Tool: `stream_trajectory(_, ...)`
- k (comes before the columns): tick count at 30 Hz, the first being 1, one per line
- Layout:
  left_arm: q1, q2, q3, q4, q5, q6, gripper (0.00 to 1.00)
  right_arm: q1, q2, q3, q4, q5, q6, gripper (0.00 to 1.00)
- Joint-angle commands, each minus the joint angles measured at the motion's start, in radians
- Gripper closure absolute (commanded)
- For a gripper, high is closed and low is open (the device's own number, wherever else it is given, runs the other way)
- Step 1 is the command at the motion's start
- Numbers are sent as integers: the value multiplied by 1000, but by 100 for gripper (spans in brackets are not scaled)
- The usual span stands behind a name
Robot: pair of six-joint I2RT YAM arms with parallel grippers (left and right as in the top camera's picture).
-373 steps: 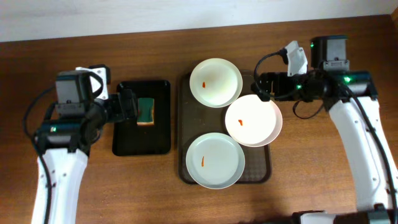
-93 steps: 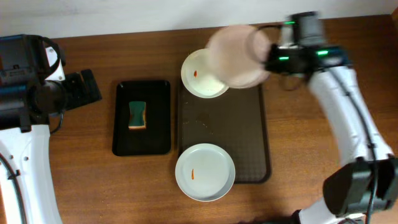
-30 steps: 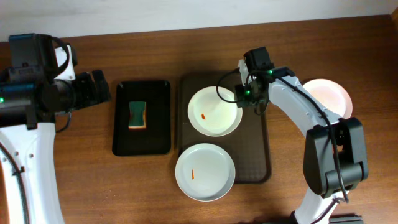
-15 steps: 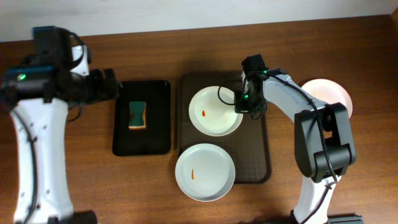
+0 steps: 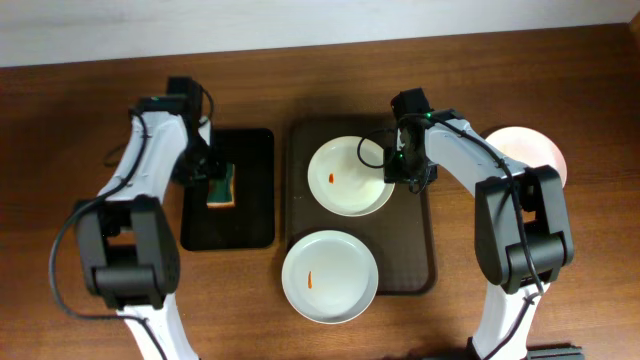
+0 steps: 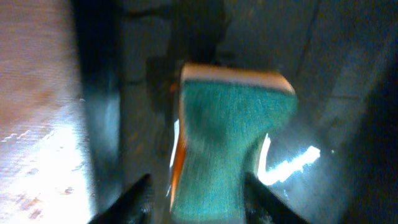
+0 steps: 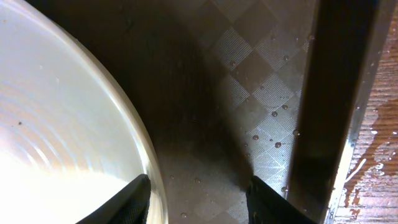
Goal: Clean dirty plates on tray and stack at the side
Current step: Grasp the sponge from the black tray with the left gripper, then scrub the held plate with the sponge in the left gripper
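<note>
My right gripper closes on the upper plate's rim (image 5: 392, 181) (image 7: 149, 180) between its fingers next.
On the brown tray (image 5: 410, 250) lie two white plates. The upper plate (image 5: 350, 177) has an orange-red smear left of centre, and the lower plate (image 5: 330, 277) has one too. A third plate (image 5: 535, 150) rests on the table at the right, with no smear showing. My right gripper (image 5: 405, 165) is open at the upper plate's right rim (image 7: 149, 180); one finger is over the plate, the other over the tray floor (image 7: 249, 81). My left gripper (image 6: 198, 202) is open astride the green sponge (image 6: 230, 149), with a gap on its left side.
The sponge (image 5: 222, 188) lies on a smaller glossy black tray (image 5: 250, 220) left of the brown tray. The brown tray's raised rim (image 7: 336, 106) runs close to the right gripper's outer finger. Bare wood surrounds both trays.
My left arm swung in from the far left and came down over the sponge, its jaws narrowing. My right gripper came down to the upper plate's rim and its jaws have narrowed.
</note>
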Motion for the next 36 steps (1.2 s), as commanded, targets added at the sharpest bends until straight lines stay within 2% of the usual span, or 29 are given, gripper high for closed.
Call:
stream_trajectory(1, -32, 63, -65, 89, 10, -1, 70, -8, -9, -2, 0, 15, -10, 49)
stream_trajectory(3, -54, 85, -99, 149, 10, -2, 79, -6, -9, -2, 0, 14, -10, 49)
stream_trajectory(4, -65, 90, -119, 175, 10, -2, 92, -6, -9, -2, 0, 12, -10, 49)
stream_trajectory(5, -68, 90, -123, 177, 10, -1, 100, -6, -9, -2, 0, 12, -10, 49)
stream_trajectory(9, -65, 47, -60, 78, 11, -3, 100, -6, -9, -2, 0, 12, -10, 49)
stream_trajectory(10, -65, 23, -38, 54, 11, -3, 89, -6, -9, -2, 0, 12, -10, 49)
stream_trajectory(12, -65, -22, -19, 33, 10, -2, 34, -6, -9, -2, 0, 12, -10, 48)
stream_trajectory(13, -65, -31, -19, 30, 10, -2, 29, -6, -9, -2, 1, 12, -10, 48)
stream_trajectory(16, -65, -30, -43, 30, 5, -2, 28, -6, -9, -2, 1, 12, -10, 48)
stream_trajectory(18, -66, -28, -89, 61, -26, -2, 35, -6, -9, -2, 3, 12, -10, 48)
stream_trajectory(20, -66, -27, -169, 140, -32, -2, 64, -6, -9, -2, 4, 12, -10, 48)
stream_trajectory(21, -66, -27, -215, 193, -31, -2, 85, -6, -9, -2, 4, 12, -10, 48)
stream_trajectory(22, -66, -27, -249, 230, -31, -3, 100, -6, -9, -2, 4, 12, -10, 48)
stream_trajectory(26, -66, -34, -264, 230, -26, -6, 100, -6, -9, -2, 5, 12, -10, 48)
stream_trajectory(27, -66, -42, -243, 195, -17, -6, 63, -6, -9, -2, 4, 12, -10, 48)
stream_trajectory(28, -65, -53, -208, 145, -10, -6, 37, -6, -9, -2, 4, 12, -10, 48)
stream_trajectory(33, -65, -104, -76, 9, -13, -5, 26, -6, -9, -2, 4, 12, -10, 48)
stream_trajectory(34, -65, -107, -76, 9, -23, -5, 30, -6, -9, -2, 4, 12, -10, 48)
stream_trajectory(36, -65, -100, -85, 22, -62, -6, 51, -6, -9, -2, 4, 12, -10, 48)
